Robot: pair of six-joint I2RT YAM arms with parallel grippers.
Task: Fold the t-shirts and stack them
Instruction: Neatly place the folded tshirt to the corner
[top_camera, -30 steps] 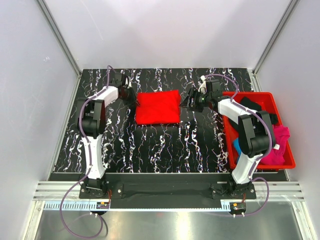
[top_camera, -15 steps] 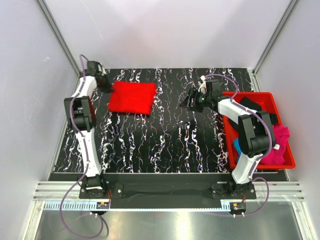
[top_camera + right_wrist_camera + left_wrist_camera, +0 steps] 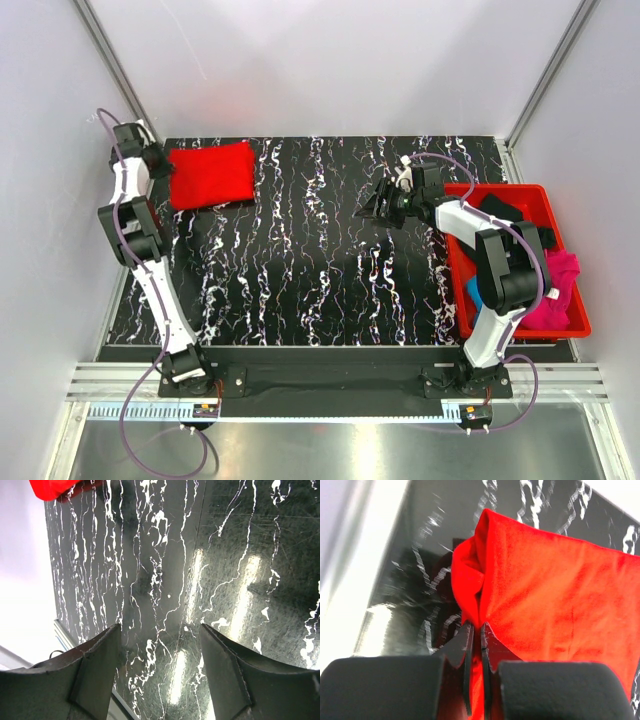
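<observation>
The left gripper should next slide the held edge of the red t-shirt outward to a part of bare table and let go of it there, because that part of the table separates the red t-shirt (image 3: 211, 174) from the back panel.
A folded red t-shirt (image 3: 211, 174) lies at the table's far left corner. My left gripper (image 3: 158, 165) is shut on its left edge; in the left wrist view the red t-shirt (image 3: 555, 595) bunches up between the closed fingertips of the left gripper (image 3: 476, 627). My right gripper (image 3: 376, 207) hovers open over bare table right of centre, with nothing between its fingers (image 3: 102, 655). A corner of the red t-shirt (image 3: 52, 487) shows at the top left of the right wrist view. Black (image 3: 497, 208), pink (image 3: 558, 285) and blue (image 3: 471, 292) t-shirts lie in the bin.
A red plastic bin (image 3: 520, 325) stands along the table's right side. The black marbled table (image 3: 320, 270) is walled in by white panels on the left, back and right, and the left arm reaches close to the left wall.
My left gripper has dragged the folded red t-shirt from the table's middle to the far left corner. The right gripper has barely moved and stays open.
</observation>
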